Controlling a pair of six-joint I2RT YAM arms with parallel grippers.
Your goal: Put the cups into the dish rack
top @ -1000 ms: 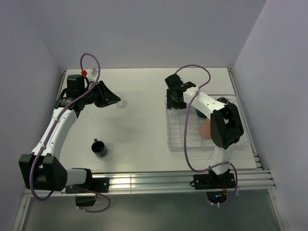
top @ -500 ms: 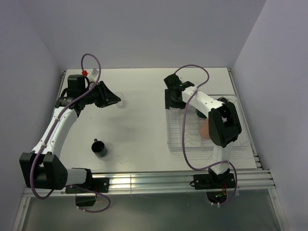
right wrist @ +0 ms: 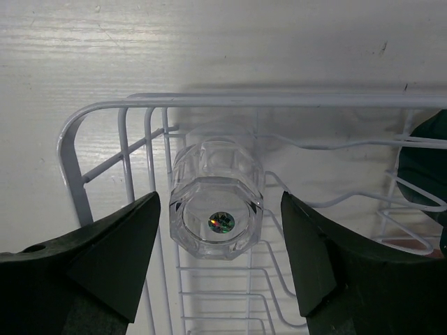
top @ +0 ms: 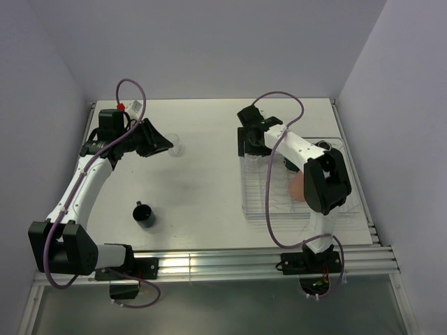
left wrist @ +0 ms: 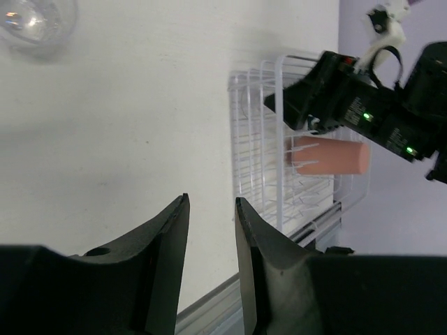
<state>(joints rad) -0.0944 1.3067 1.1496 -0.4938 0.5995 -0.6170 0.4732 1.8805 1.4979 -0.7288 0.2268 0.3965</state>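
The clear tumbler still stands outside the rack, so my left gripper needs to lower and tip its fingers down first to get onto the clear tumbler's near rim [top: 172,146] [left wrist: 43,39].
A clear glass tumbler [right wrist: 216,209] stands upside down in the far-left corner of the dish rack [right wrist: 105,108]. My right gripper [right wrist: 218,197] hangs over it, open, with a gap between each finger and the glass. A dark green mug [right wrist: 427,157] shows at that view's right edge. A salmon-orange cup [top: 298,187] lies in the rack [top: 255,209]. My left gripper [top: 167,146] stands open and empty beside another clear tumbler [top: 175,145], which the left wrist view shows at top left as a tumbler [left wrist: 35,21] well ahead of the gripper [left wrist: 211,199]. A black mug [top: 145,215] sits on the table near the left arm.
The rack's thin white wire prongs [right wrist: 279,279] rise around the tumbler. A metal rail [top: 244,262] runs along the table's near edge. Walls close in the table at the back and both sides. The right arm's purple cable [top: 269,209] droops over the rack.
My right gripper has opened and let go of the clear tumbler, which now stands in the rack's corner; its wrist has shifted slightly. The left arm has not moved.
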